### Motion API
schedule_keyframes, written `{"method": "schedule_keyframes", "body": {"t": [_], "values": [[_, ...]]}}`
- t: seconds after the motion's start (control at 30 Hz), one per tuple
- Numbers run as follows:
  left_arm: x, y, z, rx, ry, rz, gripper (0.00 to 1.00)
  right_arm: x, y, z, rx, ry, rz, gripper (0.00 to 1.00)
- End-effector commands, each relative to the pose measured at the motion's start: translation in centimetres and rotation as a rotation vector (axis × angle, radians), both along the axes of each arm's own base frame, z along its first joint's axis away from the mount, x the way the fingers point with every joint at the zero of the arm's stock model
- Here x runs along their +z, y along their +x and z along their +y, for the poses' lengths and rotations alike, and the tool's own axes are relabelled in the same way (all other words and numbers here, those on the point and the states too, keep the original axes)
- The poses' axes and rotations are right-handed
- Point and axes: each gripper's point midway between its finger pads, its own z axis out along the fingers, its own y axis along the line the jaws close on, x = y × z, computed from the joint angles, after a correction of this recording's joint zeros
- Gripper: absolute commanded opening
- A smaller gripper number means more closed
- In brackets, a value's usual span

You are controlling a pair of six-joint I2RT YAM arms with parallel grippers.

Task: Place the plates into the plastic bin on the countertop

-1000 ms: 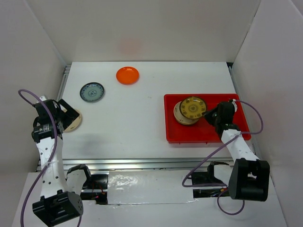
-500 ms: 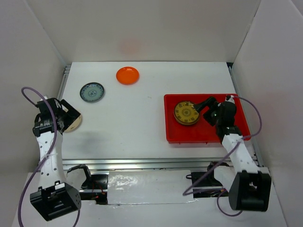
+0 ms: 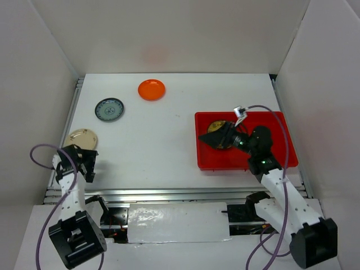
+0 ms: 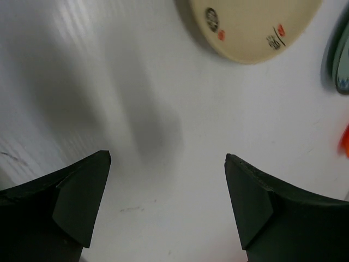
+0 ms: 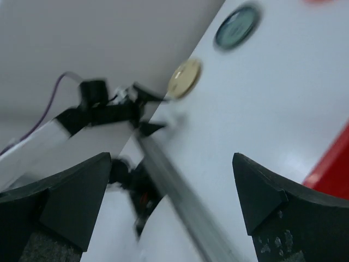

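I need to tilt my left gripper flatter and lower it first, then move it outward, to get onto the near rim of the cream plate (image 3: 80, 139).
On the white countertop (image 3: 169, 140) lie an orange plate (image 3: 152, 89), a grey-blue patterned plate (image 3: 109, 109) and a cream plate (image 3: 80, 139). The red plastic bin (image 3: 270, 157) stands at the right with a brown-gold plate (image 3: 218, 126) in it, partly hidden by my right gripper (image 3: 209, 136). That gripper hovers open over the bin's left half, pointing left. My left gripper (image 3: 83, 158) is open and empty near the front left edge, just short of the cream plate (image 4: 253, 27). Bare countertop shows between the left gripper's (image 4: 167, 158) fingers. The right gripper (image 5: 172, 158) holds nothing.
White walls close in the left, back and right sides. A metal rail (image 3: 169, 194) runs along the near edge, another rail (image 3: 75, 101) along the left. The right wrist view, blurred, shows the left arm (image 5: 103, 109) beside the cream plate (image 5: 184, 78).
The right gripper let go of the brown-gold plate, which settled flat in the bin, then swung left over it. The left arm drew back toward the near edge, uncovering the cream plate.
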Motion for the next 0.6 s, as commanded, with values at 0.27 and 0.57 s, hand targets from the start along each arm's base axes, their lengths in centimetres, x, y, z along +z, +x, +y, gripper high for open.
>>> {"method": "schedule_keyframes", "body": {"t": [0.27, 0.57], "values": [[-2.2, 1.3, 3.3, 0.380, 0.016, -0.423, 0.99, -0.2, -7.7, 6.4, 0.575, 0.043, -0.109, 1.00], [-1.3, 1.4, 7.1, 0.504, 0.140, -0.357, 0.99, -1.3, -7.7, 5.9, 0.653, 0.101, -0.040, 1.00]]}}
